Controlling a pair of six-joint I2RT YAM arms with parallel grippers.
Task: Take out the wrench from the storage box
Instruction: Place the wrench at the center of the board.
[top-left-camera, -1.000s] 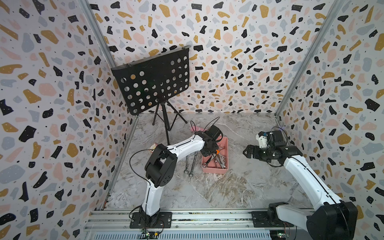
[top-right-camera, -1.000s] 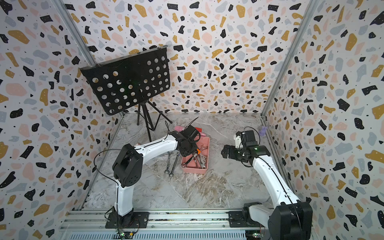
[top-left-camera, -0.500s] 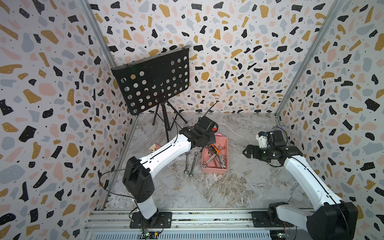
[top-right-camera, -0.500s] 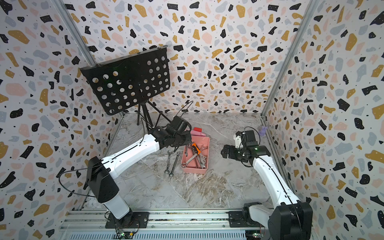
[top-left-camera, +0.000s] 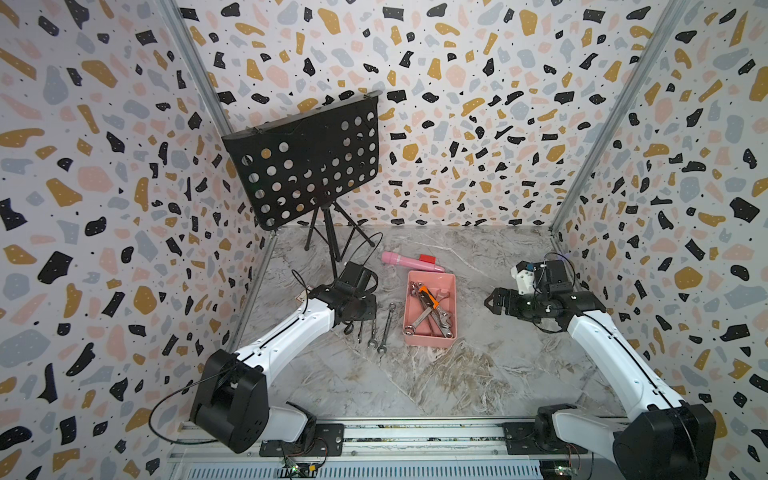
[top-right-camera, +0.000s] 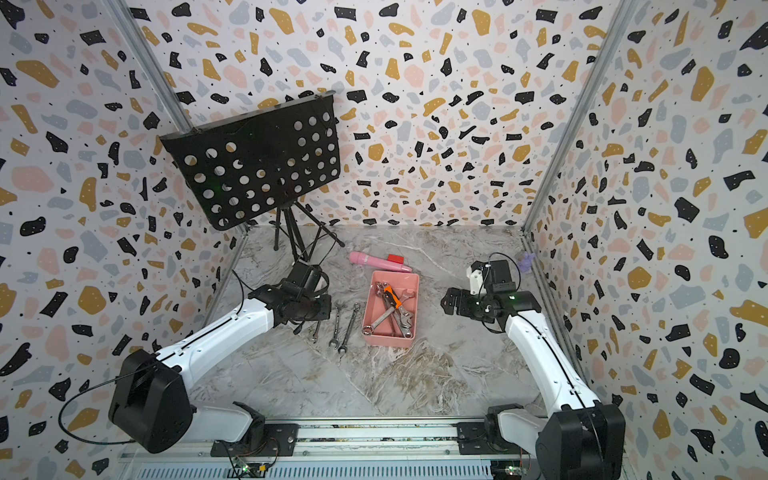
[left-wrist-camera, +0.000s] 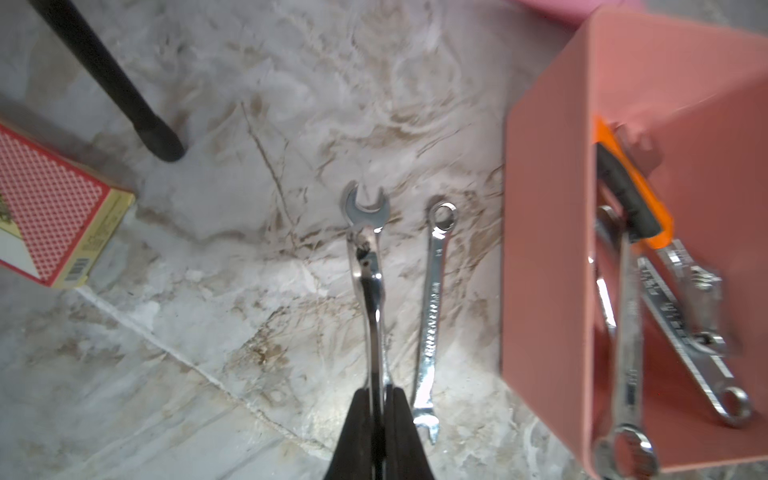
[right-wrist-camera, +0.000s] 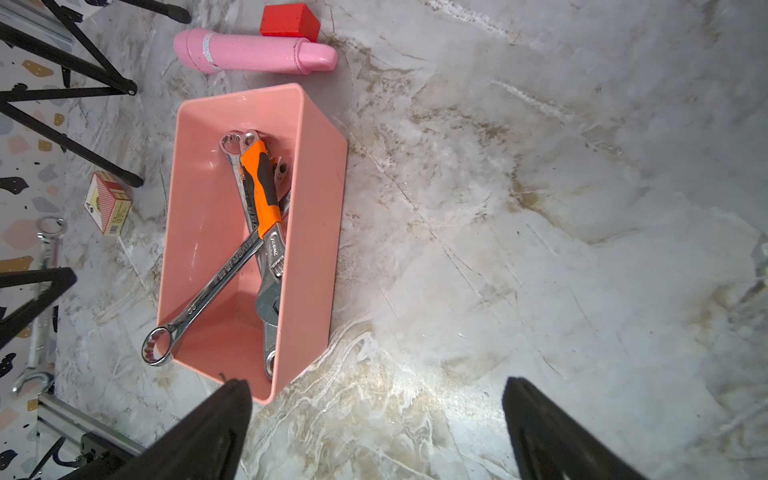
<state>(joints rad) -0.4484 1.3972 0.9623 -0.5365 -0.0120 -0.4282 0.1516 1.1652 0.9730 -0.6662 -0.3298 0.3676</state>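
My left gripper is right above the nearer lying wrench, so it should shift away from the box as it lowers, and release the slim wrench alongside on the bare table (top-left-camera: 365, 336) (left-wrist-camera: 329, 308).
The salmon-pink storage box (top-left-camera: 430, 341) (top-right-camera: 388, 340) (right-wrist-camera: 316, 232) stands mid-floor. It holds several crossed steel wrenches and an orange-handled adjustable wrench (top-left-camera: 428, 296) (right-wrist-camera: 259, 187). My left gripper (left-wrist-camera: 378, 392) (top-left-camera: 353, 326) hangs left of the box, shut on a slim wrench (left-wrist-camera: 376, 332) seen edge-on. Two more wrenches (top-left-camera: 373, 330) (top-left-camera: 386, 328) lie side by side on the floor left of the box (left-wrist-camera: 544, 249), the nearer one right under that gripper. To the right of the box my right gripper (right-wrist-camera: 376, 382) (top-left-camera: 492, 300) stands open above bare floor.
A black music stand (top-left-camera: 307, 162) on tripod legs fills the back left. A pink cylinder (top-left-camera: 409, 262) and a red block (top-left-camera: 427, 259) lie just behind the box. A red card box (left-wrist-camera: 50, 208) sits left of my left gripper. Patterned walls close in on three sides.
My left gripper has come out of the box and swung left, to right above the nearer of the two floor wrenches, carrying the slim wrench. The right arm has not moved.
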